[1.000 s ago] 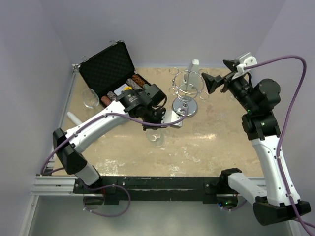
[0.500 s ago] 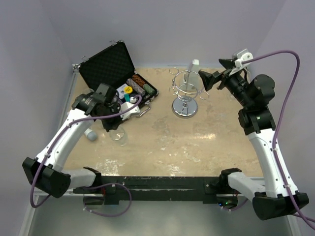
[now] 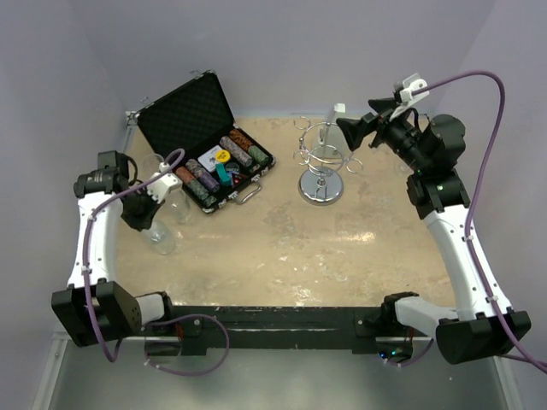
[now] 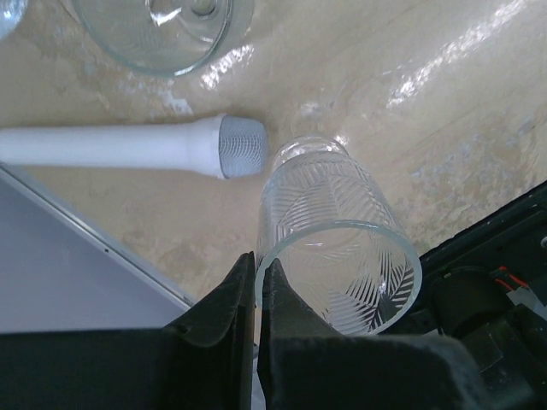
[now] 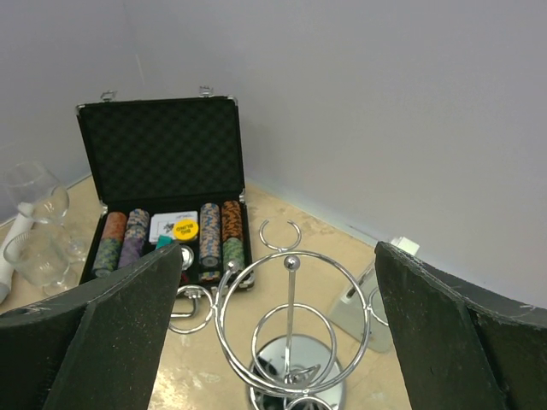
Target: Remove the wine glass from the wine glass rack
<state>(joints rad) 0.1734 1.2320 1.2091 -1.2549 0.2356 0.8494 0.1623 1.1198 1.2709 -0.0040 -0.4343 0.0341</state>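
Note:
The tumbler in my left gripper goes down and to the left in the top view next, and comes free on bare tabletop beside the white cylinder.
The tumbler, clear with etched leaves and no stem showing, hangs tilted by its rim from my left gripper, which is shut on the rim. In the top view the left gripper and the tumbler are low at the table's left edge. The chrome wine glass rack stands mid-table at the back. No glass hangs in the wire loops of the wine glass rack that show. My right gripper hovers open just right of the rack top, its fingers pointing left towards the rings.
An open black case of poker chips lies at the back left. Another clear glass and a white cylinder with a grey tip sit beside the held glass. The metal table frame runs close by. A white stand is behind the rack.
My left arm has swung from beside the rack to the table's left edge, carrying the glass. The right gripper has drifted slightly left towards the rack and stayed open.

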